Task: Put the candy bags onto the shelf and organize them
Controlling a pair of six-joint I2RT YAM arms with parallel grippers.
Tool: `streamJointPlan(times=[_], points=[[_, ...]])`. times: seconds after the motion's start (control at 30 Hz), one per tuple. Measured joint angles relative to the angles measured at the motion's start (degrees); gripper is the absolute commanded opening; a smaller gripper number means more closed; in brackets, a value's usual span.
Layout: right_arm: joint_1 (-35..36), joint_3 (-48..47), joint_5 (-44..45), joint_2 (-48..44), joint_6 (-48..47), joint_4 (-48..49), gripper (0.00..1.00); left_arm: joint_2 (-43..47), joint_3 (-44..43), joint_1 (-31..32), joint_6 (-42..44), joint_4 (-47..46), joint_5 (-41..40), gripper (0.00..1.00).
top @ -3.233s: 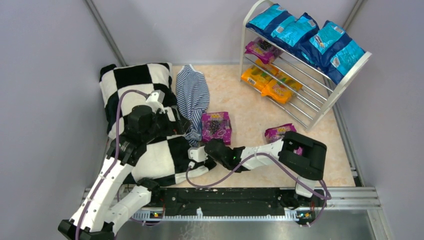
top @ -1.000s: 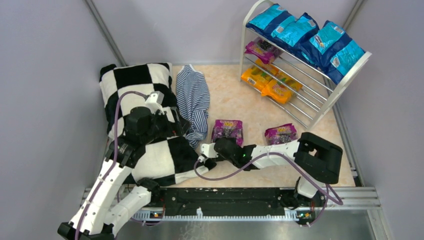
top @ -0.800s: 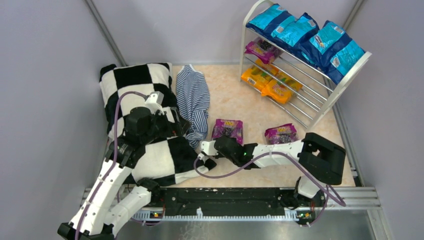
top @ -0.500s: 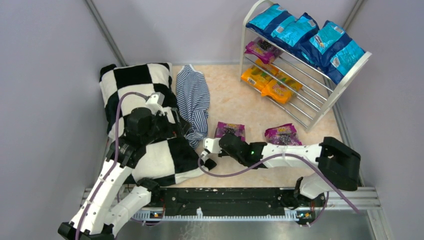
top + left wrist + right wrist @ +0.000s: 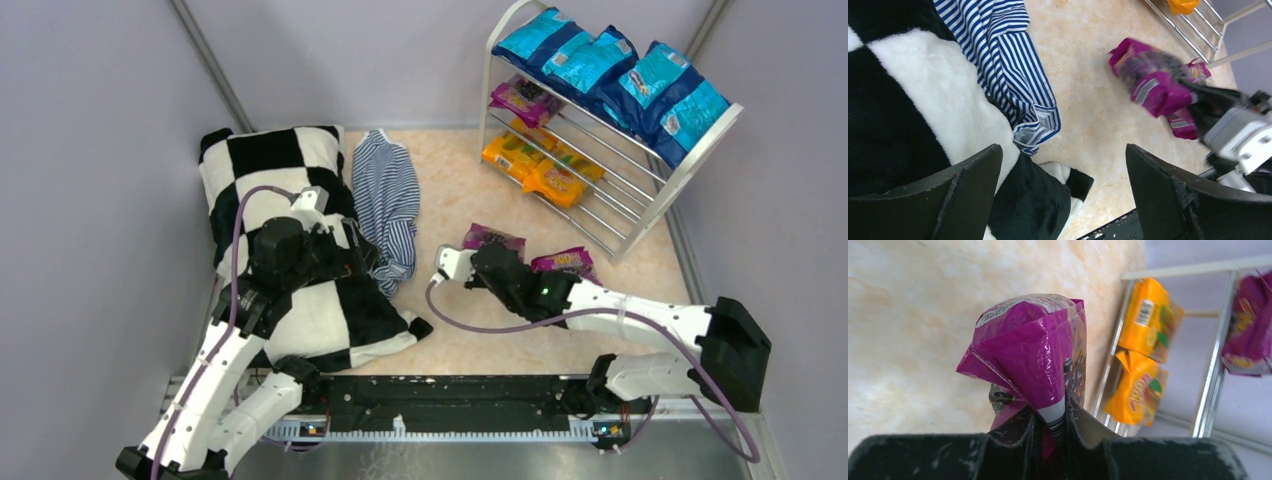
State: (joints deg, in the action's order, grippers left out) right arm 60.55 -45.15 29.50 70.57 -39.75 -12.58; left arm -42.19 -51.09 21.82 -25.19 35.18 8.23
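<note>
My right gripper rises outward next and releases its bag on the shelf's middle level beside the shelved purple bag. That gap lies outward and above my gripper.
My right gripper (image 5: 487, 255) is shut on a purple candy bag (image 5: 492, 239) and holds it off the floor; in the right wrist view the bag (image 5: 1035, 347) is pinched by its edge between the jaws. A second purple bag (image 5: 563, 262) lies on the floor beside the right arm. The white shelf (image 5: 640, 205) at the back right holds several blue bags (image 5: 620, 75) on top, one purple bag (image 5: 522, 98) in the middle and orange bags (image 5: 535, 165) at the bottom. My left gripper (image 5: 1063, 195) is open and empty over the checkered pillow (image 5: 290, 240).
A blue-and-white striped cloth (image 5: 388, 200) lies between the pillow and the bags. Grey walls close in the left, back and right. The black rail (image 5: 450, 400) runs along the near edge.
My right gripper has lifted the purple bag off the floor and carried it right and back, toward the shelf. The left arm has not moved.
</note>
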Motion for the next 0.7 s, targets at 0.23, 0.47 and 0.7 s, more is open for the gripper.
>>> streamJointPlan(times=[0.23,0.47,0.7], points=[[-8.52,-3.96,3.06,-4.0,-6.19,-2.19,0.07,-0.13,0.0,0.0,3.32,0.02,-3.17,0.99],[-19.45,-11.69,3.65,-3.63,-14.56,-1.7,0.05,-2.23,0.0,0.0,6.36,-0.09,-5.84,0.99],[-25.99,-19.69,4.72,3.13,-21.42,3.65,0.04,-3.45,0.48,0.02,7.43,-2.21,-5.05,0.99]])
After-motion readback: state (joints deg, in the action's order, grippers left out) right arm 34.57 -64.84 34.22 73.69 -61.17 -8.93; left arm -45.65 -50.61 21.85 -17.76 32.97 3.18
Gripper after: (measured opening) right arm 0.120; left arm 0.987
